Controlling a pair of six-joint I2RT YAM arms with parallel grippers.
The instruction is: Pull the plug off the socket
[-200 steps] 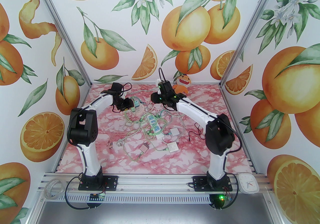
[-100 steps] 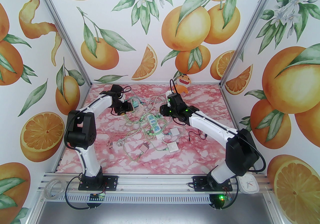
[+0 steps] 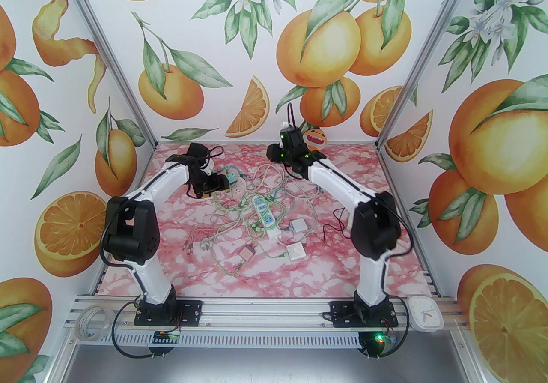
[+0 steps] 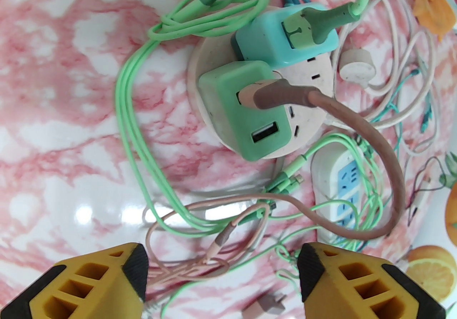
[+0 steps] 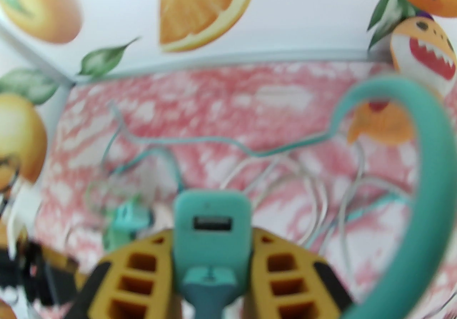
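Note:
The teal plug [image 5: 212, 203] goes down with my right gripper toward the white cable loops by the plush toy next for release, since they lie on the tabletop below my gripper.
A round white socket [image 4: 307, 121] lies on the pink marbled table, with a green adapter [image 4: 235, 110] and a blue-teal adapter [image 4: 264, 42] still plugged into it. My left gripper [image 4: 223, 260] hovers just short of it, open, nothing between its yellow fingers. From above, the left gripper [image 3: 216, 184] sits left of the socket [image 3: 239, 189]. My right gripper [image 5: 212, 239] is shut on a teal plug [image 5: 212, 203] with a USB port, held up off the table; its teal cable loops to the right. The right gripper [image 3: 274, 153] is raised near the back wall.
A tangle of green, white and brown cables surrounds a white-and-blue power strip [image 3: 263, 212]. Two white square adapters [image 3: 297, 225] lie right of it. An orange plush toy [image 3: 317, 137] stands at the back wall. A white clock [image 3: 424, 312] rests on the front rail.
My left gripper has opened and eased back from the socket. The right arm swung out to the right, then back up toward the rear wall, still holding the teal plug.

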